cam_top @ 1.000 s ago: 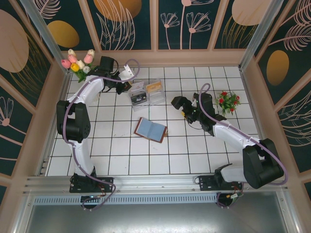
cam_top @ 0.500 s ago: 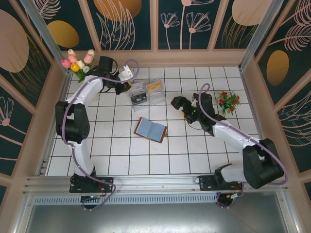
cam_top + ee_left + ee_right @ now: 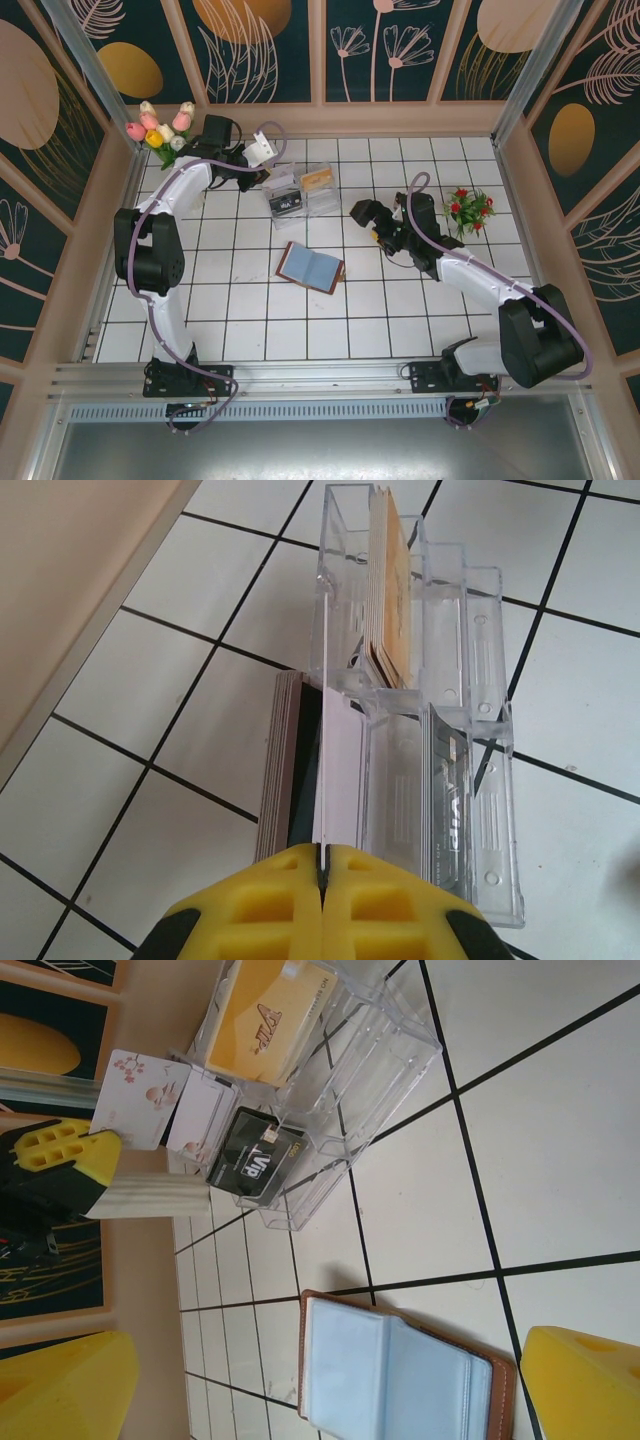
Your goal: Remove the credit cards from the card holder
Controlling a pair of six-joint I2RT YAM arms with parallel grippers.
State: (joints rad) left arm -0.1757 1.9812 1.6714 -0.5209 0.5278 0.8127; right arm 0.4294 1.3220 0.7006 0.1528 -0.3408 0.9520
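Observation:
My left gripper moves down toward the tray's back slot next and lets go of the thin white card there. The white flowered card already stands in that slot.
The card holder lies open on the tiles, blue-grey inside with a brown rim; no cards are visible in the card holder. My left gripper is shut on the edge of a thin white credit card, held on edge over the clear tray. In the top view the left gripper holds that card at the tray's back left. My right gripper is open, right of the card holder. Its fingers are spread wide, with nothing between them.
The clear two-compartment tray holds an orange card stack, a black card and a white flowered card. Tulips stand back left and red flowers at the right. Wooden walls enclose the floor.
Almost nothing has changed. The left gripper with its white card has shifted slightly at the tray. The right gripper has edged a touch to the left.

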